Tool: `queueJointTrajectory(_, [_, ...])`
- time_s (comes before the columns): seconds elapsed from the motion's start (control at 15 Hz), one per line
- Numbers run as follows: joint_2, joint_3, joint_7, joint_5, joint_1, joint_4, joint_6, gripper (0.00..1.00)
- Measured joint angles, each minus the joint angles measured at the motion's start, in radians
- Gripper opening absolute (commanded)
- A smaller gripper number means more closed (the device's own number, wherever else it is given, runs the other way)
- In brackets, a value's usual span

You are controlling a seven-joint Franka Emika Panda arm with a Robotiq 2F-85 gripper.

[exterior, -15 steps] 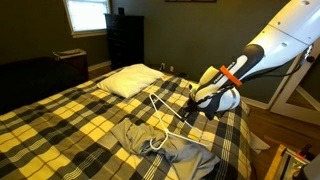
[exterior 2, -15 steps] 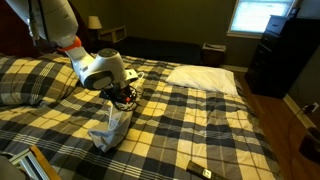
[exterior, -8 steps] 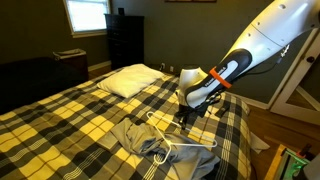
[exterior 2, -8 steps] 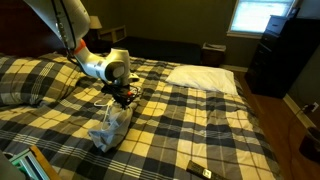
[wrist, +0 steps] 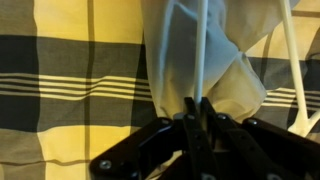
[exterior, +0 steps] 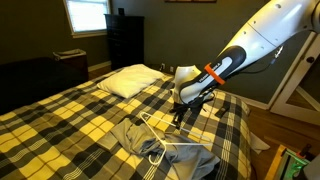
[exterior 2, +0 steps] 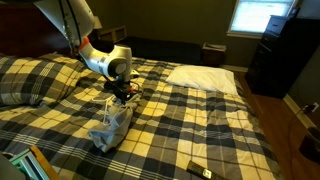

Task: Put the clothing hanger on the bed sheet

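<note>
Next, the gripper carries the rod outward and down toward the crumpled grey garment (exterior: 165,150) and releases it there, since the hanger's held end still hangs above the bed.
The white wire clothing hanger (exterior: 152,128) lies slanted over a crumpled grey garment (exterior: 165,150) on the yellow plaid bed sheet (exterior: 70,120). My gripper (exterior: 177,117) is at the middle of the hanger's long bar, low over the bed. In the wrist view my gripper (wrist: 198,112) is shut on one thin white rod of the hanger (wrist: 201,45), with the pale garment (wrist: 225,70) under it and a second rod (wrist: 293,60) at the right. In an exterior view the gripper (exterior 2: 122,96) hangs just above the garment (exterior 2: 110,125); the hanger is hard to make out there.
A white pillow (exterior: 130,80) lies toward the foot of the bed, also seen in an exterior view (exterior 2: 205,77). A small dark object (exterior 2: 200,171) lies near the bed's edge. A dark dresser (exterior: 124,40) stands by the window. A white frame (exterior: 295,85) stands beside the bed.
My gripper has moved with the hanger across the bed toward the pillow side and lower. The hanger now rests flatter over the grey garment.
</note>
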Motion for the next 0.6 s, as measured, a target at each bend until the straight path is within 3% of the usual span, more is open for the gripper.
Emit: queueJointTrajectory(0.6, [0.172,0.056,-0.09,0.075,-0.1,0.214,-0.113,0.02])
